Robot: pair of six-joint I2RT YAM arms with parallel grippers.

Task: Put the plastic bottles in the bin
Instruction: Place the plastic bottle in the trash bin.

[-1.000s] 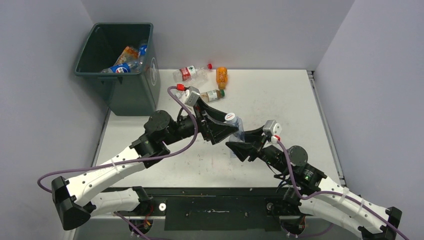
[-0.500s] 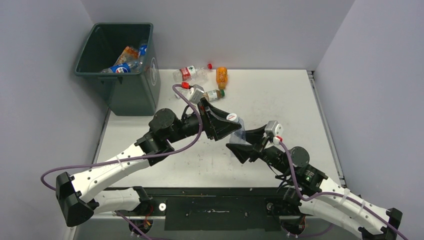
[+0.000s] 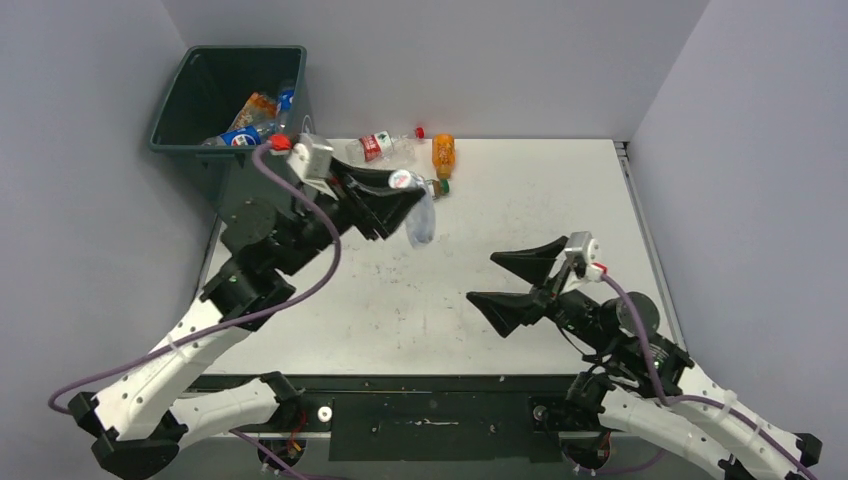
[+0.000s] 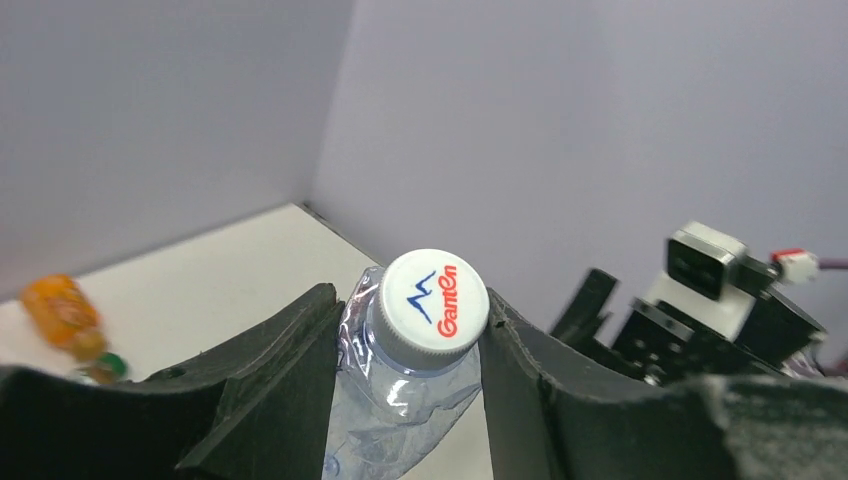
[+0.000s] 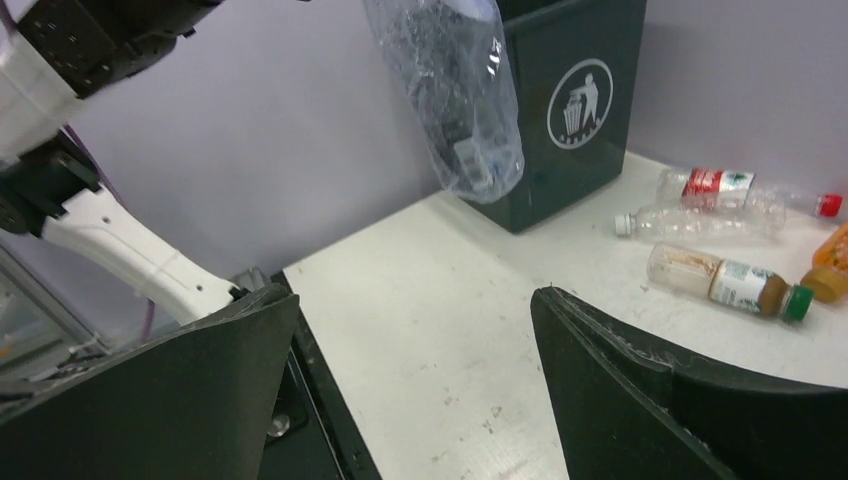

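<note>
I will next swing my left gripper outward and to the left in the top view over the bin's opening point(image 3: 220, 92), which lies that way, and release the bottle.
My left gripper point(image 3: 404, 196) is shut on the neck of a crumpled clear bottle point(image 3: 421, 222) with a white cap point(image 4: 436, 305). The bottle hangs in the air right of the dark green bin point(image 3: 262, 195), above the table. In the left wrist view both fingers point(image 4: 270, 370) press against the bottle's neck. My right gripper point(image 3: 481, 277) stands wide open and empty over the table's middle right. The held bottle point(image 5: 455, 90) hangs well ahead of it. Several bottles point(image 3: 250, 122) lie inside the bin.
Near the table's far edge lie a clear red-labelled bottle point(image 3: 385, 147), an orange bottle point(image 3: 443, 155), a brownish green-capped bottle point(image 5: 725, 280) and a plain clear one point(image 5: 690, 222). The bin point(image 5: 570, 110) stands on the table's far left corner. Grey walls enclose the scene.
The right gripper opened, let go of the clear bottle and drew back to the right. The left arm lifted the bottle and swung it left towards the bin.
</note>
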